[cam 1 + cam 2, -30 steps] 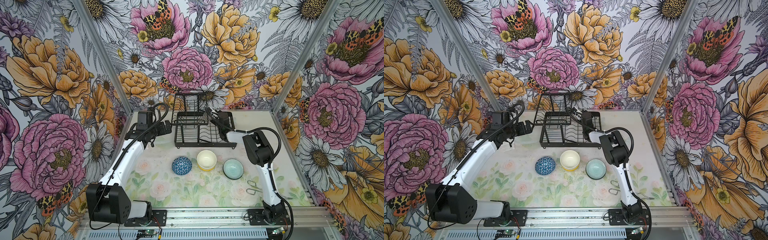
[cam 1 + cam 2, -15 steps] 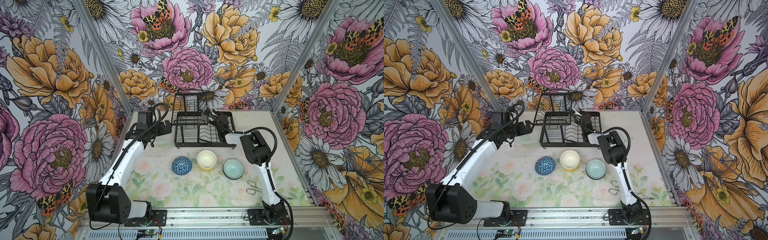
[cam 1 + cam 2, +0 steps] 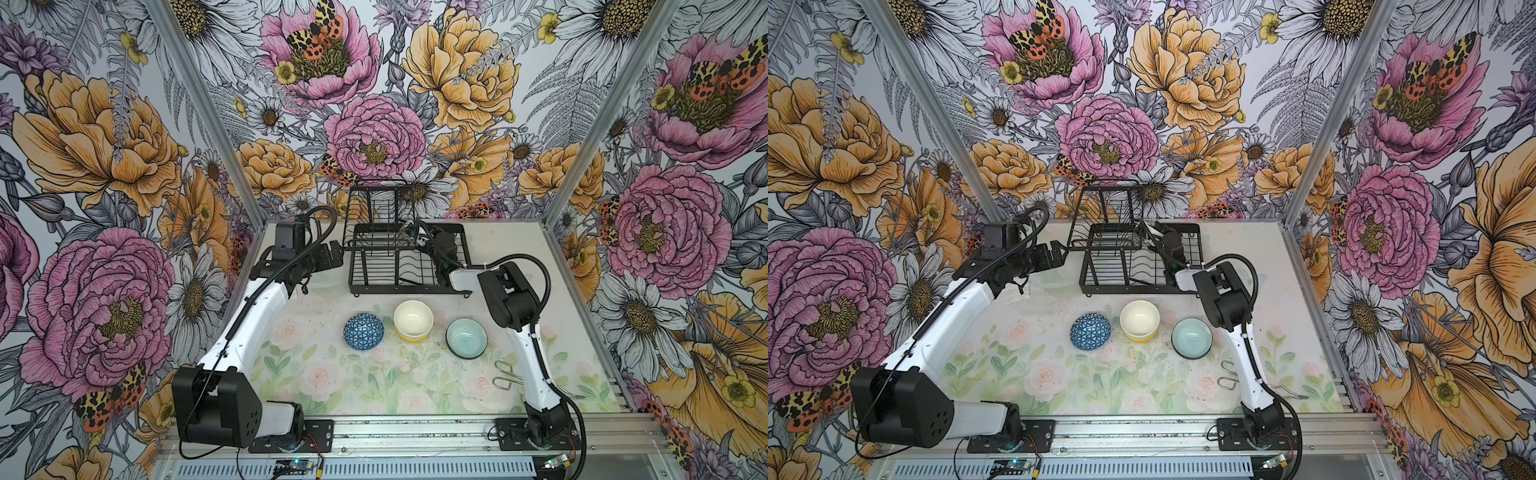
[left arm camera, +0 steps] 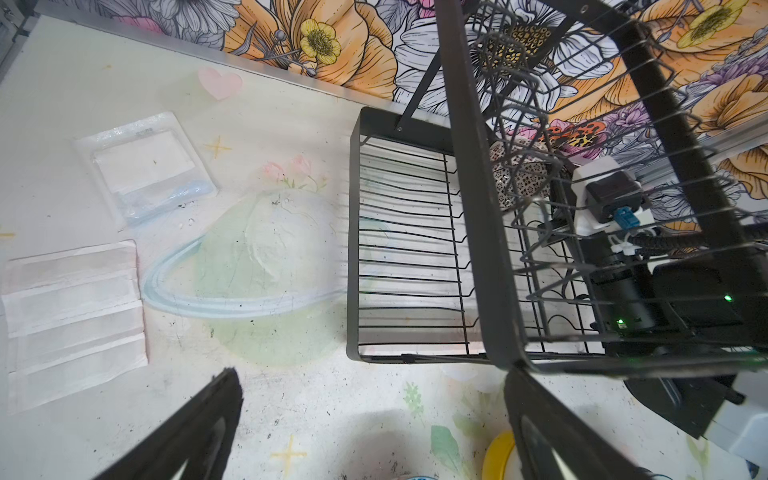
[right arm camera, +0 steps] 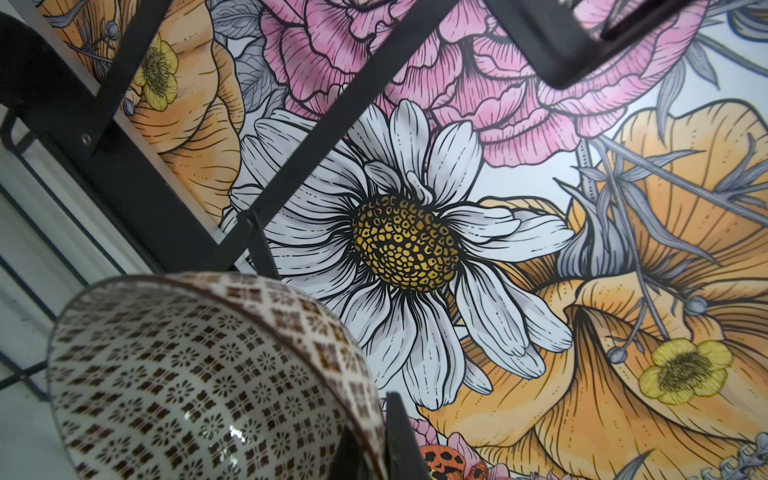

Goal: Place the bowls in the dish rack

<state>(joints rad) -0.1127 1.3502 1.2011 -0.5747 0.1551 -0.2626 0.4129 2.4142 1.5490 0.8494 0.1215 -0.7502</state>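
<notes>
Next, my right gripper moves down, sets the tilted mosaic bowl among the wires of the slotted base and releases its rim, as the wires lie below the gripper.
The black wire dish rack (image 3: 411, 290) (image 3: 1133, 289) stands at the back middle of the table. My right gripper (image 3: 415, 241) (image 5: 376, 424) reaches into the rack beside its raised upper tier. It is shut on the rim of the brown-and-white mosaic bowl (image 5: 199, 386) (image 4: 519, 178), holding it tilted above the slotted base. My left gripper (image 3: 338, 259) (image 4: 370, 376) hangs open and empty by the rack's left end. In front of the rack sit an overturned blue triangle-patterned bowl (image 3: 363, 331), a cream bowl (image 3: 413, 319) nested in a yellow bowl (image 3: 411, 337), and a pale teal bowl (image 3: 466, 338).
Metal wire tongs (image 3: 509, 374) lie near the front right, partly behind the right arm. A clear plastic packet (image 4: 145, 170) and a white folded sheet (image 4: 70, 316) lie on the table left of the rack. Floral walls close in three sides.
The right arm has shifted slightly left, carrying the mosaic bowl a little further into the rack. The left arm and the bowls on the table have not moved.
</notes>
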